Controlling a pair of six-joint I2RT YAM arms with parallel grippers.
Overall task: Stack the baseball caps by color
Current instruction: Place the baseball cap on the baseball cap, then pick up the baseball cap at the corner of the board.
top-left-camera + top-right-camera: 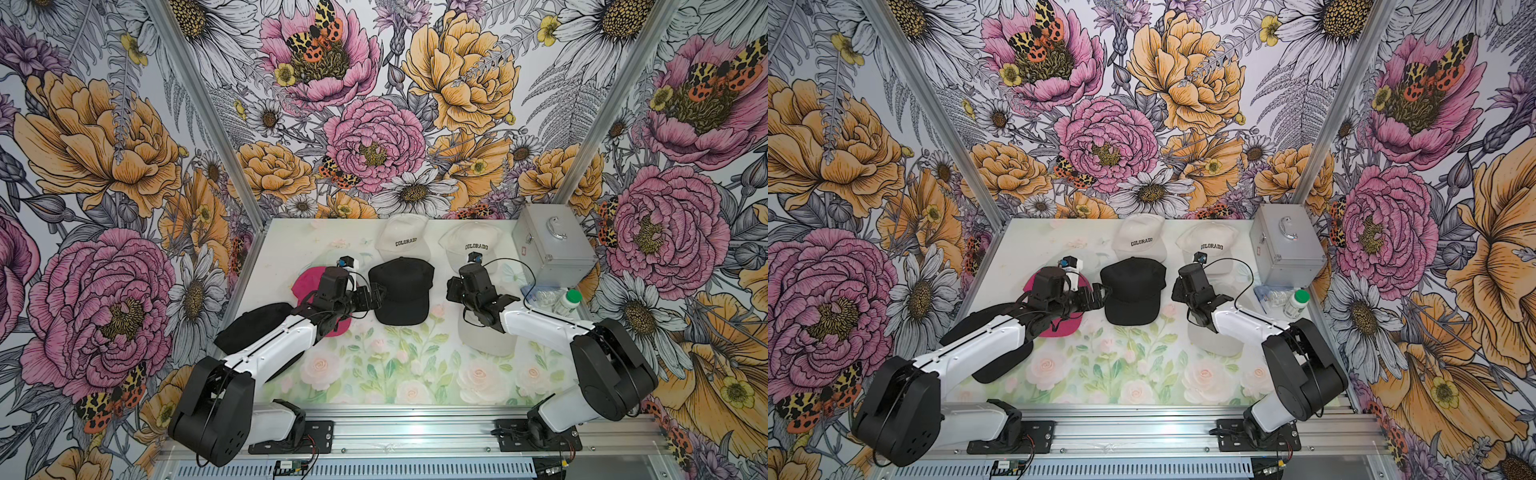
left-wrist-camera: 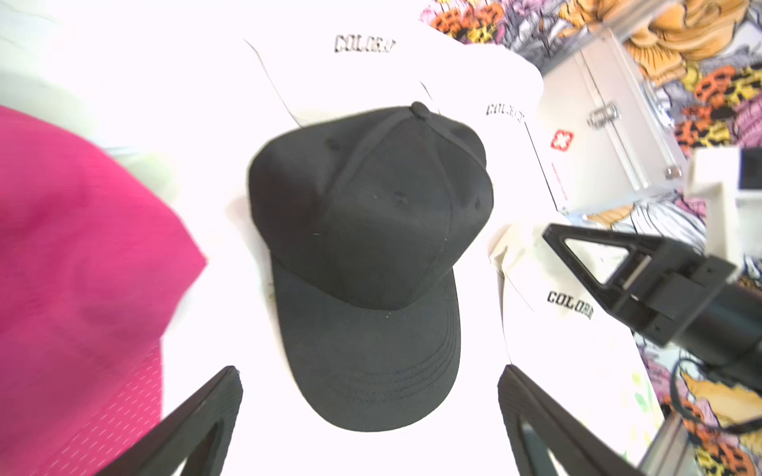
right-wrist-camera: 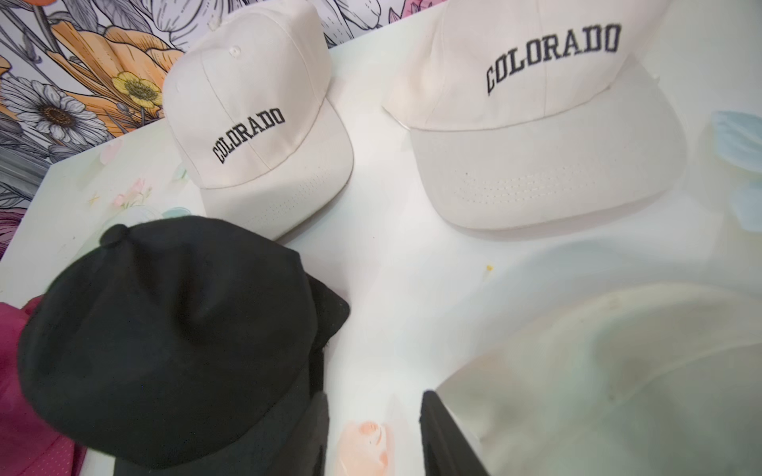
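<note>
My left gripper should move back past the pink cap [image 1: 334,328], turning and going down onto the black cap's crown under its arm [image 1: 248,325], because a matching cap is in the middle of the table.
A black cap [image 1: 401,291] lies mid-table, brim toward the front. My left gripper [image 1: 376,297] hangs open just left of it; in the left wrist view its fingers [image 2: 222,395] stand wide apart on either side of the brim [image 2: 371,362], not touching it. A pink cap [image 1: 334,328] and another black cap [image 1: 253,324] lie under the left arm. Two cream COLORADO caps [image 1: 402,237] [image 1: 469,243] sit at the back. My right gripper [image 3: 375,397] is open with only table between its fingers, between the black cap [image 3: 165,338] and a third cream cap [image 3: 618,371].
A silver metal case [image 1: 552,245] stands at the back right corner. A white bottle with a green lid [image 1: 569,301] and clear plastic packaging lie in front of it. The aluminium rail [image 1: 415,432] with both arm bases runs along the front edge.
</note>
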